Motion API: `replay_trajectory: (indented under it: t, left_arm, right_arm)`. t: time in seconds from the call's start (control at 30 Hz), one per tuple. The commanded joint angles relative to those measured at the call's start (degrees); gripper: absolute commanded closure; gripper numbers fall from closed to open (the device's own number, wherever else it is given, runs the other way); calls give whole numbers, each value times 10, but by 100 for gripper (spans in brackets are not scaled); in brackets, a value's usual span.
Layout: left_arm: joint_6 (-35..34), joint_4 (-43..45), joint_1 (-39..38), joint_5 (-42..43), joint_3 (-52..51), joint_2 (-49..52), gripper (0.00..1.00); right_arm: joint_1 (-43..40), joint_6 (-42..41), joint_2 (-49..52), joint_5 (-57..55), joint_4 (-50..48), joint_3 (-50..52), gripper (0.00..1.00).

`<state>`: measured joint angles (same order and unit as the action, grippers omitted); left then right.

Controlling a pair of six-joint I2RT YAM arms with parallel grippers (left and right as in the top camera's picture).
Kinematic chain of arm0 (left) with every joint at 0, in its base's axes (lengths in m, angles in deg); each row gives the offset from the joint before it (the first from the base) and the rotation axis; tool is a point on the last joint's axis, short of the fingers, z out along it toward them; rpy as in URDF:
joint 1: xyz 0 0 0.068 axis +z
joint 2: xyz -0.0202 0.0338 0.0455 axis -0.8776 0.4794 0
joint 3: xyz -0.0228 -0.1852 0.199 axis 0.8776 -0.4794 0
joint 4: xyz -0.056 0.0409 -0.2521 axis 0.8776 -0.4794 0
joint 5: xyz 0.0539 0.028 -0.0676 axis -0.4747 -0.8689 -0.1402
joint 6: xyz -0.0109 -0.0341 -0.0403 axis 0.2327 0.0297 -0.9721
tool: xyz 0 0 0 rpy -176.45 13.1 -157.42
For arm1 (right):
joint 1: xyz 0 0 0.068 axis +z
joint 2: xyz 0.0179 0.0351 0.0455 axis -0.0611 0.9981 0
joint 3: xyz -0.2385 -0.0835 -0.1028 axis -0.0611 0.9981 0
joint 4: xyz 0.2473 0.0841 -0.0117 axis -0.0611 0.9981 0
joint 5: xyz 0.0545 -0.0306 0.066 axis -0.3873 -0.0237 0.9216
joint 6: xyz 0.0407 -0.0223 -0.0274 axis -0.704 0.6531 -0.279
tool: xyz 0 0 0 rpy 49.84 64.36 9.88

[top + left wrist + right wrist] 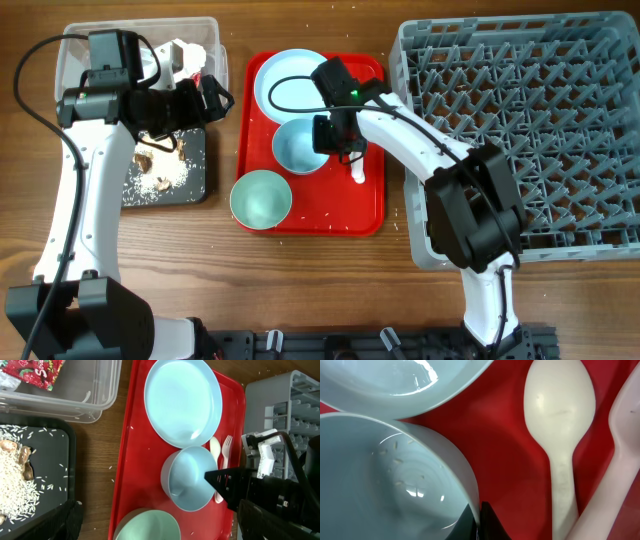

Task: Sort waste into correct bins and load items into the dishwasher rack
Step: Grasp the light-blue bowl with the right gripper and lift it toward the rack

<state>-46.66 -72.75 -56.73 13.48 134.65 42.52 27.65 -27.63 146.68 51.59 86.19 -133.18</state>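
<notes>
Next, my right gripper lifts across, outward and to its right in the overhead view, to the rack's empty corner nearest the plate. It then tilts the bowl and releases.
My right gripper (pixel 338 140) is shut on the right rim of a pale-blue bowl (pixel 298 147) standing on the red tray (pixel 320 215); the right wrist view shows its fingers (pixel 480 522) pinching the bowl wall (pixel 380 475). A pale-blue plate (pixel 285 80) lies behind the bowl and a mint bowl (pixel 260 198) in front. A white spoon (pixel 560 410) and fork (pixel 620 435) lie to the bowl's right. My left gripper (pixel 212 100) hovers open and empty between the clear tub (pixel 212 30) and the black tray (pixel 195 170). The grey rack (pixel 520 130) stands at the right. The yellow cup is out of view.
The clear tub holds crumpled white paper (pixel 180 52) and a red printed wrapper (pixel 42 372). The black tray (pixel 55 455) holds rice grains (pixel 15 485) and brown scraps (pixel 25 462). A few grains lie on the wooden table.
</notes>
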Motion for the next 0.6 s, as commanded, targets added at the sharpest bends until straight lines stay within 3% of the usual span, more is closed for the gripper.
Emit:
replay_trajectory:
  t: [0.0,0.2,0.4,0.57]
  left_arm:
    - [1,0,2,-5,4,-5,0]
    - [1,0,2,-5,4,-5,0]
    - [1,0,2,-5,4,-5,0]
    - [1,0,2,-5,4,-5,0]
  right_arm:
    - [-28,2,-60,-35,20,4,96]
    - [-77,74,-226,-91,38,4,96]
    - [-94,95,-363,-393,35,4,96]
    - [-95,129,-360,-626,30,4,96]
